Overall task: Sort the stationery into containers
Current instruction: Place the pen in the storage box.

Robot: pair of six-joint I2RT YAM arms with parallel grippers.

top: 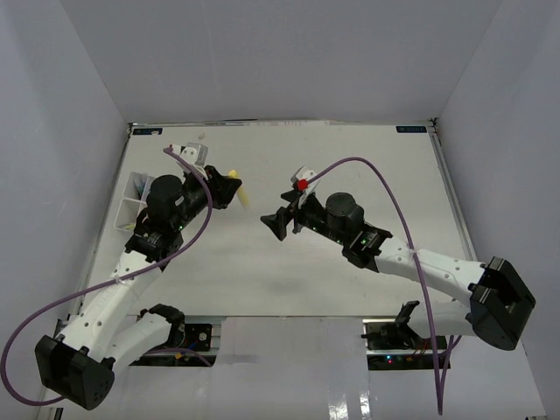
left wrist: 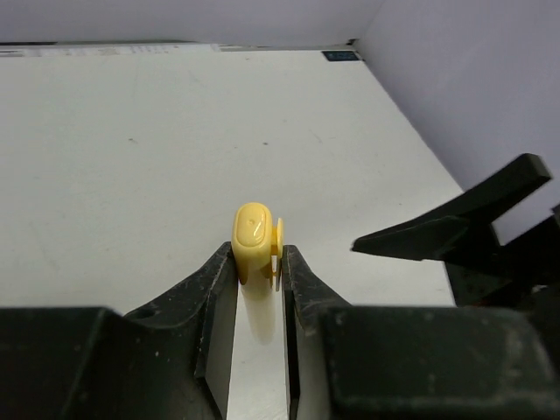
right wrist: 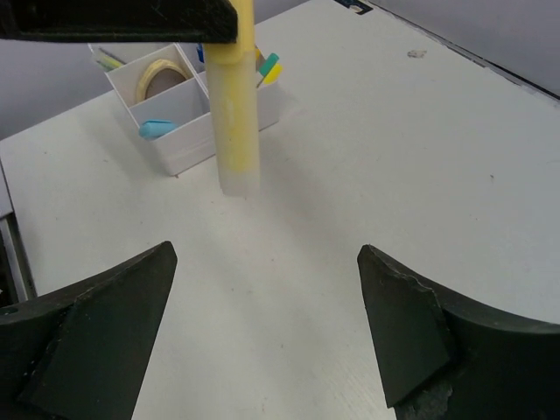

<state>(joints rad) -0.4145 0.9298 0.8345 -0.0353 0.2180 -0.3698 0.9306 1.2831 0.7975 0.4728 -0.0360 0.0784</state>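
Next, my left gripper turns toward the white tray [right wrist: 188, 144], moves over it and lowers the marker [top: 240, 191] into the blue piece's section of the tray. Other stationery already sits there.
A yellow marker [left wrist: 254, 243] with a clipped cap stands between the fingers of my left gripper [left wrist: 260, 262], which is shut on it. In the right wrist view the marker's pale barrel [right wrist: 236, 114] hangs down from the left gripper's finger [right wrist: 122, 17], with its end above the table. My right gripper [right wrist: 267, 262] is wide open and holds nothing. It sits just to the right of the marker. From above, the left gripper [top: 226, 189] holds the marker [top: 240, 191] and the right gripper [top: 278, 223] faces it. The white container tray [right wrist: 188, 144] holds a tan tape ring [right wrist: 157, 79], a blue piece [right wrist: 157, 129] and teal and yellow caps [right wrist: 269, 66].
The tray [top: 133, 199] stands at the table's left edge beside the left arm. A purple cable [top: 385, 188] loops over the right arm. The right gripper's black finger [left wrist: 455, 227] reaches into the left wrist view on the right. Grey walls enclose the table.
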